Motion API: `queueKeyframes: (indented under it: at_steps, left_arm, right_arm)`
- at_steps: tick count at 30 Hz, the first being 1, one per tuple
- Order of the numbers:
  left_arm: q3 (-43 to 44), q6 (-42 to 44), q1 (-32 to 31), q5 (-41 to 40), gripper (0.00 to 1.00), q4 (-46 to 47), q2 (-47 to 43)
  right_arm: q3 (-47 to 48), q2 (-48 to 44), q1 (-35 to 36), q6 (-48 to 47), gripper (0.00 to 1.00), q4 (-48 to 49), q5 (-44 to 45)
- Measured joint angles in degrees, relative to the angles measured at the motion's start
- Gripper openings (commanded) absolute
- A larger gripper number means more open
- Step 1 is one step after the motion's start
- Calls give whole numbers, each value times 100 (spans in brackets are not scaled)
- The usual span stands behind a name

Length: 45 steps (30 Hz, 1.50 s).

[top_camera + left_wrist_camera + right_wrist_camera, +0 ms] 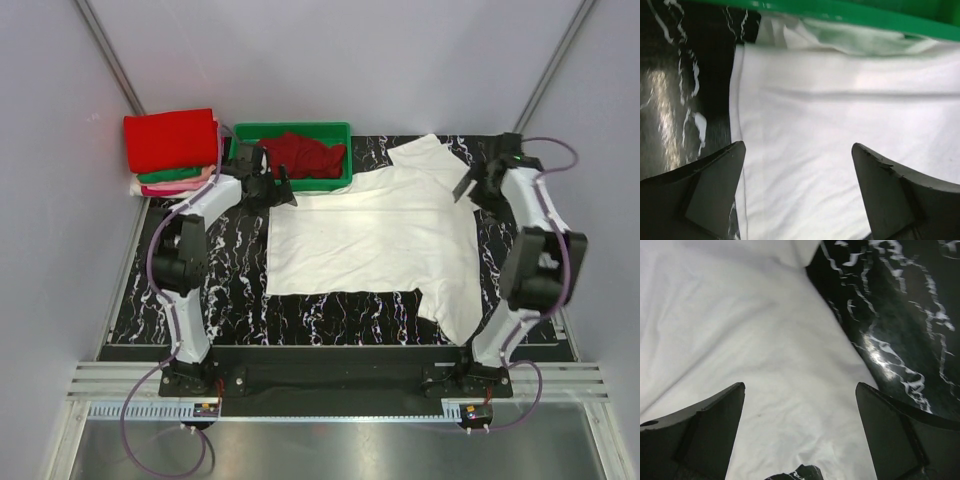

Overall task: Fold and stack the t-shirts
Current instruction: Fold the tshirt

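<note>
My right gripper moves back toward my base next, then down to close on the near sleeve, since that sleeve sticks out past the shirt's near edge.
A white t-shirt [375, 230] lies spread flat on the black marbled table [230, 290], plain side up, no print showing. My left gripper [281, 188] is open above the shirt's far left corner, next to the green tray; the cloth [840, 125] lies between and beyond its fingers [710, 185]. My right gripper [466, 186] is open over the shirt's far right edge by the sleeve; white cloth [755, 340] fills the left of its view. A folded stack with a red shirt [170, 140] on top and green and pink ones beneath sits at the far left.
A green plastic tray [300, 130] at the far middle holds a crumpled dark red shirt [305, 152]; its green wall [850, 12] shows just beyond the left gripper. Grey walls enclose the table. Bare table [900, 315] lies right of the shirt.
</note>
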Motion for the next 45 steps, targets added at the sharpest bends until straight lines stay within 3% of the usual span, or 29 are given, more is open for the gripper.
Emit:
queueKeyframes:
  at_steps: [6,12,17,21,25,31,34,35,37,43,45]
  left_arm:
    - [-1298,-92,-70,39,95,245,-1932]
    - [-3248,-459,-426,107,94,796,-3230]
    - [-4599,-872,-1193,105,94,911,-3816]
    - [-4913,-1064,-1427,72,94,909,-4358]
    - [-4918,-1163,-1427,0,94,988,-4839]
    - [-5016,-1235,-1427,-26,94,1054,-5187]
    - [-5160,-1246,-1427,-26,94,1069,-5250]
    - [-5233,-1255,-1427,-26,94,1071,-5278]
    - [-5383,-1287,-1427,-26,94,1073,-5353]
    - [-5831,-1421,-1440,-31,94,1165,-5322]
    - [-5842,-1482,-1445,-50,95,1196,-5123]
  right_arm:
    - [-2302,-2553,-1246,564,100,623,-149]
    - [-4697,-3141,-1309,1239,98,619,-774]
    - [-5254,-4347,-1200,1576,96,160,-1008]
    - [-5211,-4896,-555,1884,95,-9,-955]
    - [-5523,-4892,146,2144,80,-103,-986]
    - [-5862,-4948,387,2474,69,-393,-927]
    - [-5860,-4553,393,2439,48,-297,-887]
    - [-5860,-4437,396,2437,31,-264,-887]
    - [-5875,-4378,402,2430,20,-192,-885]
    - [-5884,-4444,413,2450,0,-74,-879]
    - [-5884,-4446,413,2435,0,-57,-892]
